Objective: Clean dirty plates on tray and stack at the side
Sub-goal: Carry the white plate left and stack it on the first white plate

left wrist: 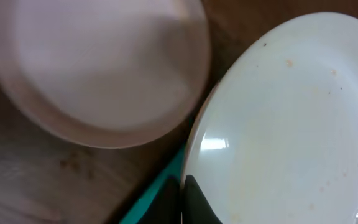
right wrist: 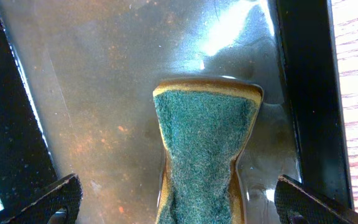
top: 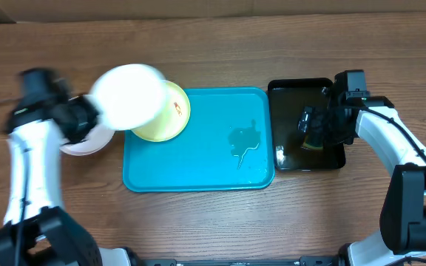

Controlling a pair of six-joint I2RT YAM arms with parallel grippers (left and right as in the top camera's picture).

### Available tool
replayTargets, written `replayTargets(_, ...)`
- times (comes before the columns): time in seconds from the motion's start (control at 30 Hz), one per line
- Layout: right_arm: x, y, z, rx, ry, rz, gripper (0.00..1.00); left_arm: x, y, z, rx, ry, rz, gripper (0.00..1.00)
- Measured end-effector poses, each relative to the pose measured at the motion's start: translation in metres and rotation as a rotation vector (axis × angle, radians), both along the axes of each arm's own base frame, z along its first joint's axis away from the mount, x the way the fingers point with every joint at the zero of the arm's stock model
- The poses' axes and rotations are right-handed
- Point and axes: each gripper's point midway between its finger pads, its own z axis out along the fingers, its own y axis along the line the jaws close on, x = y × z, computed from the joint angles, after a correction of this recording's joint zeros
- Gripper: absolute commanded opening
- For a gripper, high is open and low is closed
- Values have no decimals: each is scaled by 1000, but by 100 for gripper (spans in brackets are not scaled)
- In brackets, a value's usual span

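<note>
My left gripper moves to the left in the overhead view and down over the white plate next, since that plate already rests beside the tray.
My left gripper (top: 89, 114) is shut on the rim of a white plate (top: 129, 96) and holds it in the air over the left end of the turquoise tray (top: 198, 166). In the left wrist view that plate (left wrist: 291, 124) carries faint reddish specks, and the fingertips (left wrist: 194, 202) pinch its edge. A yellow-green rimmed plate (top: 174, 118) lies on the tray, partly under the raised one. Another white plate (top: 87, 142) (left wrist: 98, 68) rests on the table left of the tray. My right gripper (top: 313, 129) (right wrist: 179, 205) hangs open above a green sponge (right wrist: 204, 149), its fingers apart from it on both sides.
The sponge lies in a wet, glossy black tray (top: 287, 89) (right wrist: 104, 93) right of the turquoise one. A puddle of water (top: 244, 140) sits on the turquoise tray's right half. Wooden table surrounds both trays.
</note>
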Motion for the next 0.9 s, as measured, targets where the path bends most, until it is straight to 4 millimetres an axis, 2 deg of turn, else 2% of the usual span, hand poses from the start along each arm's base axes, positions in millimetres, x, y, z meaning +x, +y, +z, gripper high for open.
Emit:
replayTargets(0.17,0,0,0,0,0,0,100,-33,75,1,36,7,219,4)
replayTargets(0.3,0,0,0,0,0,0,100,-44,111,-2,106,-15,311,4)
replayTargets(0.37,0,0,0,0,0,0,100,-44,117,-12,137,-27,323,4)
replayTargets(0.73,0,0,0,0,0,0,100,-41,121,-63,127,28,323,4)
replayTargets(0.8,0,0,0,0,0,1,100,-38,121,-71,112,32,317,12)
replayTargets(0.83,0,0,0,-1,-1,0,100,-35,119,-76,102,31,307,24)
replayTargets(0.9,0,0,0,0,0,0,100,-32,116,-81,86,32,293,57)
